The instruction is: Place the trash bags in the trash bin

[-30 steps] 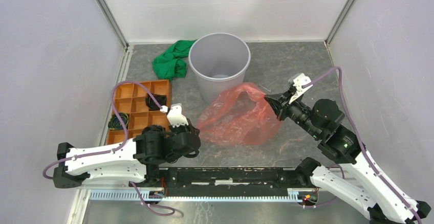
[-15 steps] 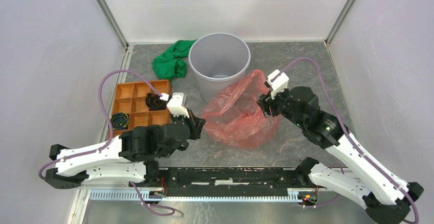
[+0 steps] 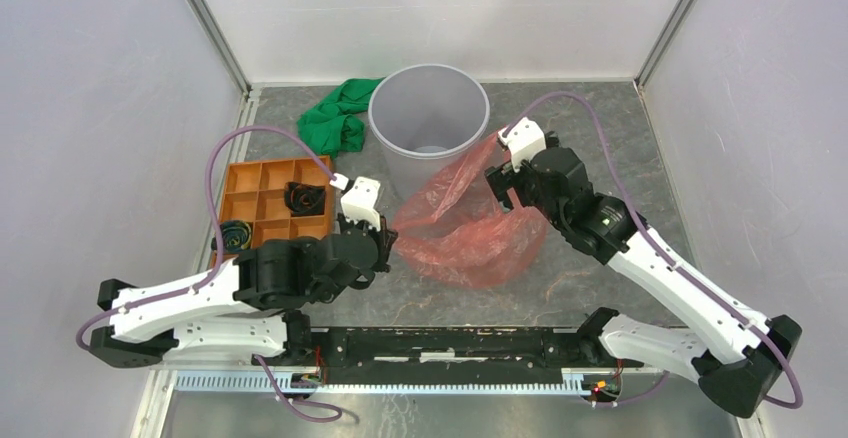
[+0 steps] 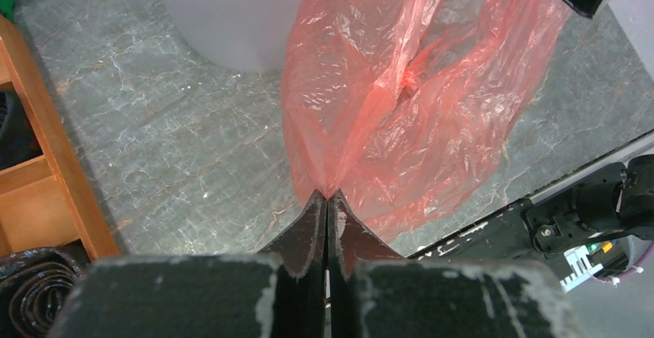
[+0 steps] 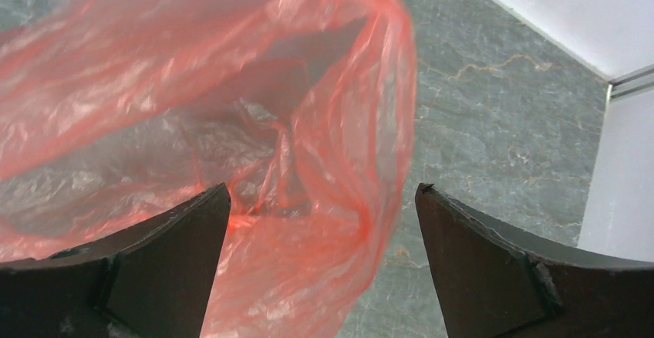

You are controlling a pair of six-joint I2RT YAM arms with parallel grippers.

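Observation:
The bag's raised far edge beside the bin is beyond my fingers, so my right gripper should next move outward onto that edge and close.
The red trash bag point(image 3: 465, 228) hangs from my left gripper in front of the light-grey trash bin point(image 3: 420, 170). My left gripper point(image 3: 386, 242) is shut on the bag's left edge, and the left wrist view shows the film pinched at its tips point(image 4: 328, 196), with the bin wall point(image 4: 224, 14) beyond. My right gripper point(image 3: 502, 184) hangs open over the bag's upper right part. In the right wrist view its fingers point(image 5: 322, 188) stand wide apart with the bag point(image 5: 308, 122) loose below them and nothing gripped.
A green cloth point(image 3: 335, 118) lies left of the bin against the back wall. An orange compartment tray point(image 3: 250, 180) holding dark coiled items sits at the left, close to my left arm. White walls close in the back and both sides.
My right gripper has opened, let go of the bag's right edge and moved left toward the bin. The left gripper, still pinching the bag, has moved up.

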